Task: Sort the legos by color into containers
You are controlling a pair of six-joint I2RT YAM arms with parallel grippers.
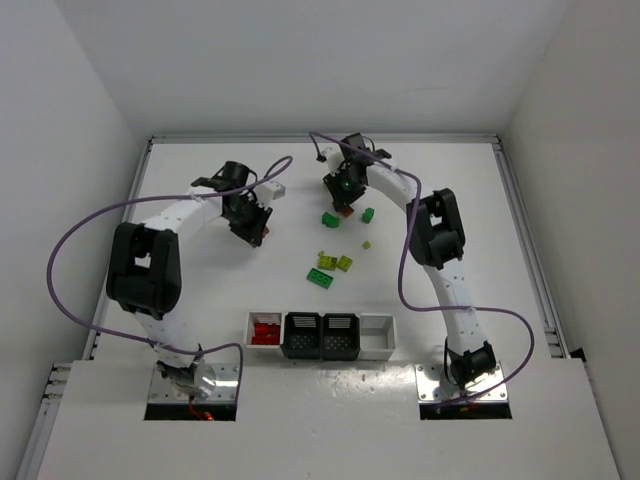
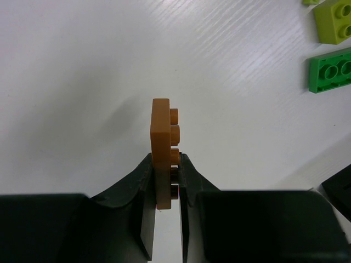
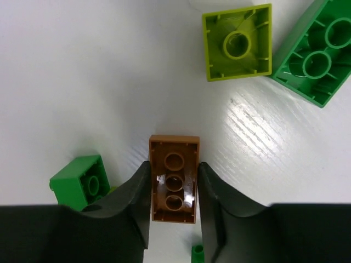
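Observation:
My left gripper rises next and brings the plate [image 2: 162, 137] back over the black bin beside the red bricks, since that bin stands back from the gripper.
My left gripper [image 1: 254, 230] [image 2: 166, 167] is shut on a thin brown-orange lego plate [image 2: 162, 137], held on edge with its studs facing right, above the white table. My right gripper [image 1: 342, 200] [image 3: 174, 189] is shut on a brown-orange brick [image 3: 174, 183], its hollow underside facing the camera. Loose green bricks [image 1: 330, 217] [image 1: 368, 214] [image 1: 320, 277] and yellow-green bricks [image 1: 344, 263] [image 1: 327, 259] lie mid-table. The joined containers stand near the front: a white bin [image 1: 250, 322] holding red bricks, two black bins [image 1: 303, 335] [image 1: 340, 335], and a white bin [image 1: 378, 337].
In the right wrist view a green brick [image 3: 82, 181] lies left of the fingers, with an upturned yellow-green brick [image 3: 238, 43] and a green brick [image 3: 315, 55] ahead. In the left wrist view a green brick [image 2: 329, 70] and a yellow-green brick [image 2: 333, 21] lie far right.

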